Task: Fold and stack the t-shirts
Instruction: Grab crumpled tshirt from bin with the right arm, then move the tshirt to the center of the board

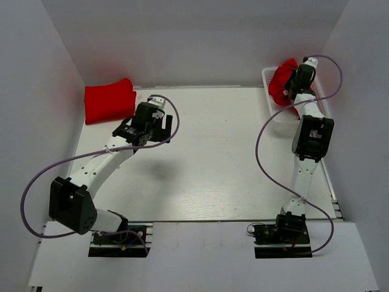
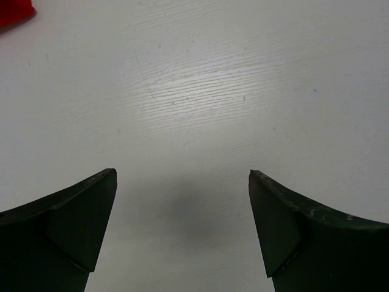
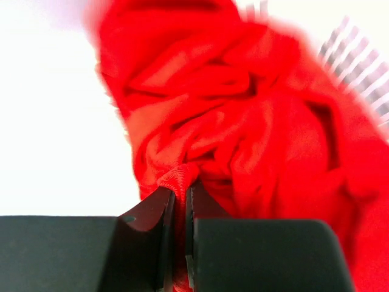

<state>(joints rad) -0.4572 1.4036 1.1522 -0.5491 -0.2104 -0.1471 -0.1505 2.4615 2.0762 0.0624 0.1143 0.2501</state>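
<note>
Next, my right gripper will lift the t-shirt from the basket [image 1: 271, 100], carry it left in the top view to the bare table middle, lower it and release it.
A folded red t-shirt [image 1: 109, 101] lies at the table's far left; its corner shows in the left wrist view [image 2: 13, 11]. My left gripper [image 1: 159, 104] hovers just right of it, open and empty, over bare table [image 2: 182, 182]. A crumpled red t-shirt [image 1: 281, 81] bulges out of the white mesh basket [image 1: 271, 100] at the far right. My right gripper [image 1: 294, 85] is over the basket, shut on a ribbed hem of that t-shirt [image 3: 243, 121], pinched between the fingertips [image 3: 181, 198].
White walls enclose the table on the left, back and right. The basket's mesh wall [image 3: 358, 61] shows behind the cloth. Purple cables loop beside both arms.
</note>
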